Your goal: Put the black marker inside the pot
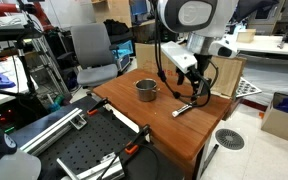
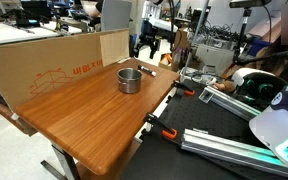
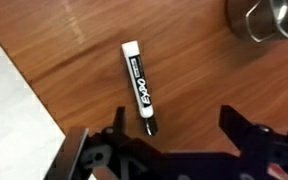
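Observation:
My gripper moves down next, easing to the left in the wrist view, onto the marker's dark tip [image 1: 190,106] [image 3: 149,124], as that end lies below it, nearer one finger.
The black marker [image 3: 138,88] lies flat on the wooden table, its pale end pointing away from my fingers; it also shows in both exterior views [image 1: 182,108] [image 2: 147,68]. My gripper [image 3: 174,125] is open and empty, hovering above the marker, whose dark tip lies by one finger. In an exterior view the gripper [image 1: 189,84] hangs above the marker. The steel pot [image 1: 146,90] stands upright on the table, apart from the marker; it also shows in the other exterior view [image 2: 130,80] and at the top corner of the wrist view [image 3: 266,18].
The wooden table [image 1: 154,125] ends close beside the marker [image 3: 14,100]. A cardboard sheet [image 2: 54,62] stands along one side of the table. A grey chair [image 1: 92,52] stands behind it. Black breadboard plates and rails [image 1: 94,150] lie at the near end.

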